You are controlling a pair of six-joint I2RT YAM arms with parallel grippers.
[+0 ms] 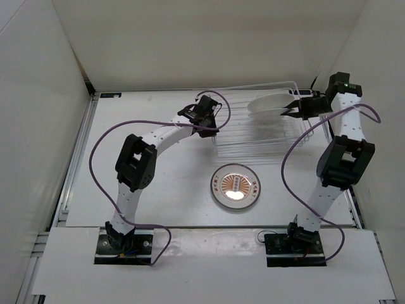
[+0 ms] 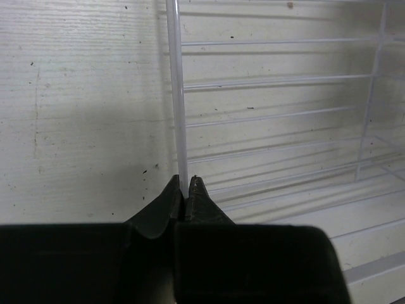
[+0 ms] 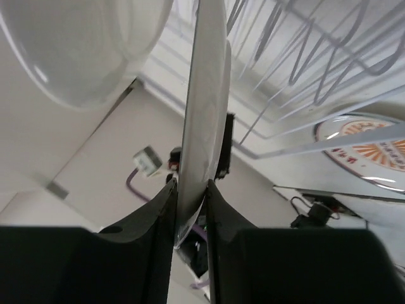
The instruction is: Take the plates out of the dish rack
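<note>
The robot's right gripper needs to move back and to the left in the top view next, go down onto the bare table beside the sunburst plate and let go of its plate.
The white wire dish rack (image 1: 256,130) stands at the back right of the table. My left gripper (image 1: 212,131) is shut on the rack's left edge bar (image 2: 179,95); in the left wrist view the jaws (image 2: 186,187) pinch that bar. My right gripper (image 1: 290,107) is shut on the rim of a white-bottomed plate (image 1: 269,103) and holds it tilted over the rack's back right part. In the right wrist view the plate (image 3: 204,107) is edge-on between my fingertips (image 3: 190,193). The orange sunburst plate (image 1: 235,185) lies flat on the table in front of the rack, and shows in the right wrist view (image 3: 367,147).
White walls close in the table on the left, back and right. The rack's upright prongs (image 3: 310,60) rise just beside the held plate. A pale round shape (image 3: 82,44) shows at the upper left of the right wrist view; I cannot tell what it is.
</note>
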